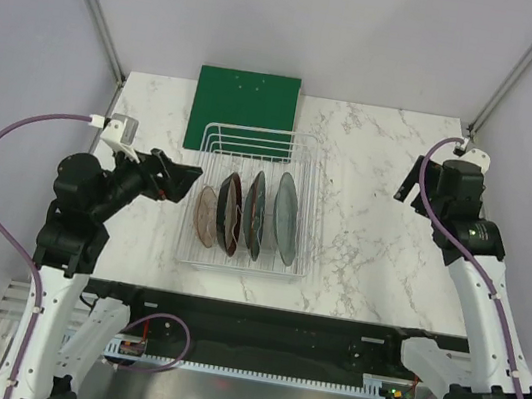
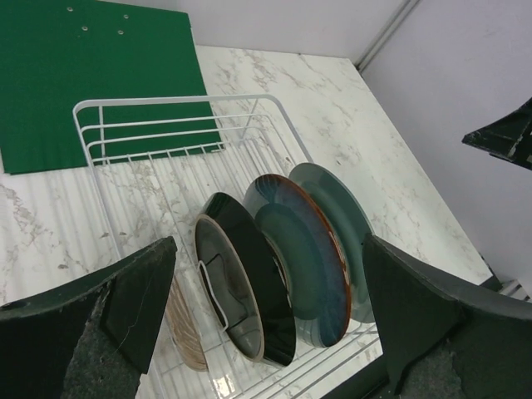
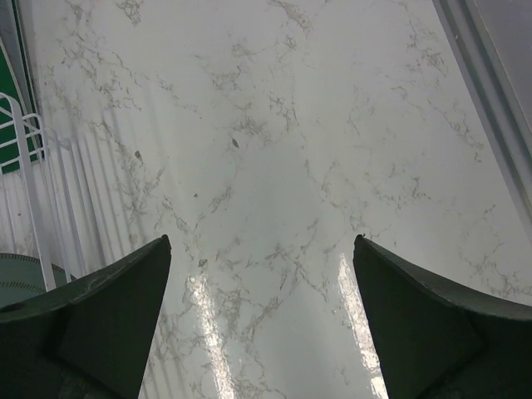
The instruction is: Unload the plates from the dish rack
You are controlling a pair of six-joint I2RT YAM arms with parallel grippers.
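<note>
I will next move my left gripper to the right in the top view and down onto the pale grey-green plate's upper rim [image 1: 286, 213] [image 2: 342, 204], because that plate stands apart from the others.
The white wire dish rack [image 1: 256, 131] stands mid-table with four plates on edge in it. From left to right they are brownish-pink [image 1: 206, 215], maroon-rimmed [image 1: 229, 212], dark teal-grey [image 1: 255, 213] and pale grey-green [image 1: 287, 216]. My left gripper [image 1: 183, 179] is open and empty, just left of the rack and pointing at the plates. In the left wrist view the rack [image 2: 174, 100] and the plates [image 2: 303, 258] lie between my open fingers [image 2: 268, 241]. My right gripper [image 1: 408, 187] is open and empty, hovering over bare table right of the rack, as the right wrist view [image 3: 262, 241] shows.
A flat green board [image 1: 246, 100] lies behind the rack, partly under its far end, and also shows in the left wrist view [image 2: 91, 75]. The rack's right edge [image 3: 25, 158] shows at the left of the right wrist view. Grey walls enclose the marble table [image 1: 370, 246].
</note>
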